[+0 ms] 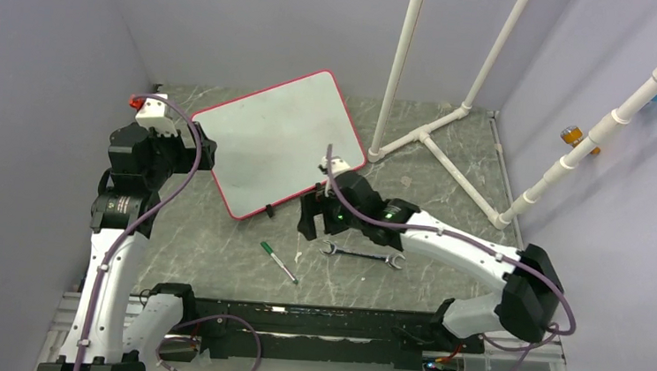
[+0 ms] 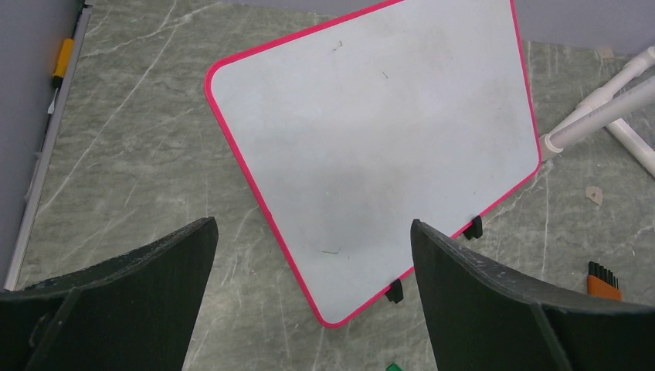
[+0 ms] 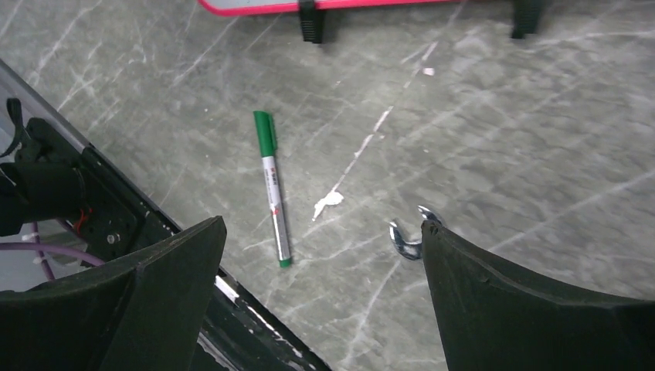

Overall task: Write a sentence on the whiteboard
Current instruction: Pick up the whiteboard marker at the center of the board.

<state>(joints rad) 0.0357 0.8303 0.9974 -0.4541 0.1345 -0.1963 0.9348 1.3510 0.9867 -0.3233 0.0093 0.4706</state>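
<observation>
I need to shift my right gripper to the left in the top view and back next, then down to the marker's white body (image 1: pixel 282 265) (image 3: pixel 275 202), because the capped marker lies off that way.
The whiteboard (image 1: pixel 280 137) lies flat on the grey marbled table, turned at an angle, with a red rim and small black clips on its near edge. Its surface (image 2: pixel 371 131) is blank; no green sentence shows. A green marker (image 1: pixel 279 262) with its cap on lies on the table in front of the board, also in the right wrist view (image 3: pixel 272 185). My left gripper (image 1: pixel 188 152) is open and empty over the board's left corner. My right gripper (image 1: pixel 315 224) is open and empty above the table, right of the marker.
A metal wrench (image 1: pixel 362 255) lies right of the marker, its end showing in the right wrist view (image 3: pixel 405 236). A white pipe frame (image 1: pixel 440 128) stands at the back right. An orange brush (image 2: pixel 602 280) lies near the board. The black base rail (image 1: pixel 314 317) runs along the near edge.
</observation>
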